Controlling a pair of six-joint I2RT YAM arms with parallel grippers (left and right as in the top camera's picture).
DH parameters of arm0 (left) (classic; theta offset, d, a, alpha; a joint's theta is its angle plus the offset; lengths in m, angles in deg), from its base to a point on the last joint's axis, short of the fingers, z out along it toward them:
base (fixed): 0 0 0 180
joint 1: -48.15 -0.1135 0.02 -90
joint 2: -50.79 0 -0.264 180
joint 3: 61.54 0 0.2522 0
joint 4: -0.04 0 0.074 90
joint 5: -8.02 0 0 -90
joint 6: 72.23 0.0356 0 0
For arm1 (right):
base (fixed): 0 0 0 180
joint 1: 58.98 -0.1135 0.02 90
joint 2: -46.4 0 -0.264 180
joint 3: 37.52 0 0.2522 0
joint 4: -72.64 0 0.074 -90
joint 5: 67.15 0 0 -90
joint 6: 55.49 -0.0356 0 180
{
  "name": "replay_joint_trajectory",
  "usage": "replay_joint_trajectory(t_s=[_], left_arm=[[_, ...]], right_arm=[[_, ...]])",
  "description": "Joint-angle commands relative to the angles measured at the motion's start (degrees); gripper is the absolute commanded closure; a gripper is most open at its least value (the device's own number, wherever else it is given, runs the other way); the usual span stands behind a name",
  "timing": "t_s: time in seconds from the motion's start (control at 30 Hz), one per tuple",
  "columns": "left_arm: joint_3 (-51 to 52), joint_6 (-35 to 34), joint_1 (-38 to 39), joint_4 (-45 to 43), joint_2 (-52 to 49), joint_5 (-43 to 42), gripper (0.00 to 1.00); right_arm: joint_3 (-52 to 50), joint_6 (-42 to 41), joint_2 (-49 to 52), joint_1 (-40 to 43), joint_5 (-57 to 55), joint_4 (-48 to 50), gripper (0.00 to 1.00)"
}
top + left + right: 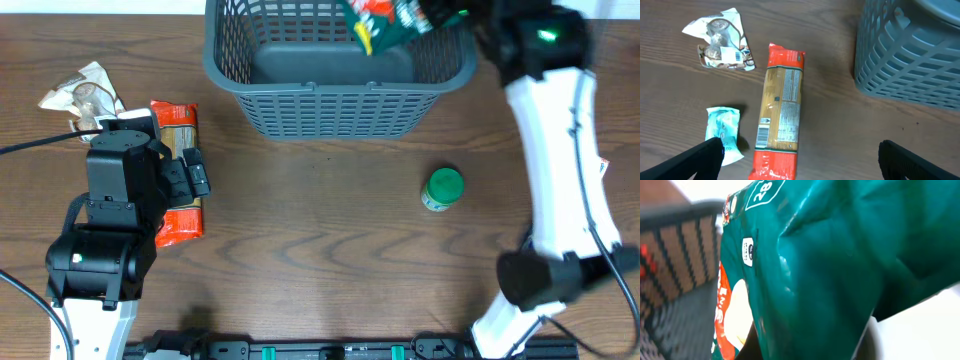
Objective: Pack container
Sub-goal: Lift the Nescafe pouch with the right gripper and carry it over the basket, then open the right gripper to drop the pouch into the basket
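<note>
The green coffee pouch (385, 22) is hanging above the container's bare bottom, so my right gripper should next go down inside the container, toward the left in the overhead view, and let go of it.
The dark grey slatted container (330, 105) stands at the back middle of the table; its corner shows in the left wrist view (910, 55) and its wall in the right wrist view (675, 255). My right gripper (440, 12) is shut on a green coffee pouch (385, 22) and holds it over the container's right side; the pouch fills the right wrist view (840, 265) and hides the fingers. My left gripper (800, 160) is open above the middle of a long red and gold packet (780, 120), also seen overhead (178, 170).
A green-lidded round tub (442, 188) stands on the table right of centre. A clear crumpled wrapper (85, 95) lies at the far left, also in the left wrist view (722, 40). A small pale blue packet (724, 132) lies beside the red packet.
</note>
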Motion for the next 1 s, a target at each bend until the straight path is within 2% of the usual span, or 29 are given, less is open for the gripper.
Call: replay_joint_trajectory(t_s=[0.0,0.27,0.47,0.53,0.57,0.6,0.7,0.83,0.9,0.97], left_arm=[[-1.22,1.16,-0.24,0.15,-0.17,0.50,0.01],[-1.22,1.14,-0.24,0.13,-0.17,0.50,0.01],[-1.22,1.14,-0.24,0.13,-0.17,0.50,0.01],[-1.22,1.14,-0.24,0.13,-0.17,0.50,0.01],[-1.22,1.14,-0.24,0.11,-0.17,0.50,0.01],[-1.22,1.14,-0.24,0.11,-0.17,0.50,0.01],[-1.22,1.16,-0.24,0.11,-0.17,0.50,0.01],[-1.22,1.14,-0.24,0.11,-0.17,0.50,0.02],[-1.22,1.14,-0.24,0.11,-0.17,0.50,0.01],[-1.22,1.14,-0.24,0.11,-0.17,0.48,0.01]], right_arm=[[0.90,4.57,4.39,-0.85,1.03,0.66,0.99],[0.90,-0.48,16.22,-1.79,1.25,-2.16,0.99],[0.87,-1.90,19.71,-1.79,1.25,-7.45,0.97],[0.87,-1.92,19.85,-1.77,1.25,-8.70,0.76],[0.90,-1.92,19.78,-1.75,1.25,-9.18,0.56],[0.90,-1.90,19.63,-1.73,1.27,-9.46,0.47],[0.92,-1.92,18.86,-1.73,1.27,-9.22,0.39],[1.27,-5.29,16.31,-1.66,1.22,-7.63,0.19],[2.01,-7.74,14.05,-1.66,0.79,-6.32,0.05],[3.32,-11.10,11.10,-1.51,0.02,-5.18,0.01]])
